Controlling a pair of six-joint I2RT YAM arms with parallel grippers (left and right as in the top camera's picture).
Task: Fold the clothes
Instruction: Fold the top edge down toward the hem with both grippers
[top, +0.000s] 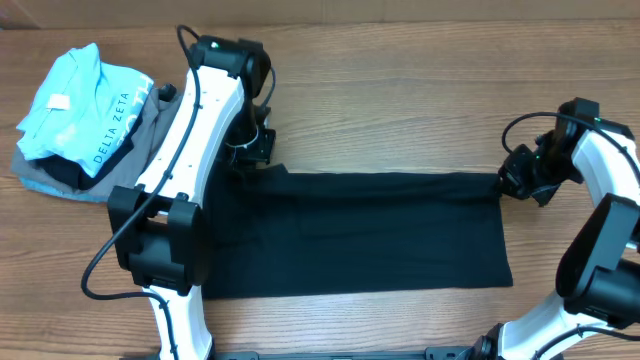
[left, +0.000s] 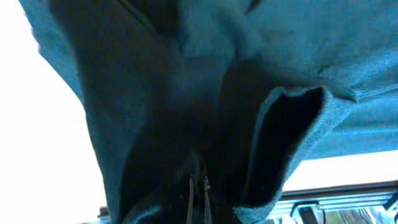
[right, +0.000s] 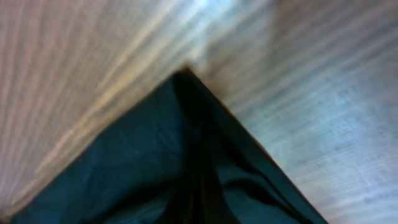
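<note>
My left gripper moves down and back over the shirt's end by the grey garment next, then releases the shirt, since it hangs bunched from the gripper's fingers.
The black T-shirt (top: 360, 235) lies flat on the wooden table as a wide folded rectangle. My left gripper (top: 256, 150) is at its far left corner, shut on the cloth; in the left wrist view the shirt (left: 186, 93) bunches around the fingers (left: 198, 193). My right gripper (top: 512, 180) is at the far right corner, shut on the cloth; in the right wrist view that corner of the shirt (right: 155, 168) comes to a point on the wood, and the fingers show dark over the fabric at the bottom. No white tag shows on the black shirt.
A light blue "DELTA ZETA" shirt (top: 85, 105) lies on a grey folded garment (top: 45, 175) at the far left of the table. Bare wood (top: 400, 90) runs behind the black shirt.
</note>
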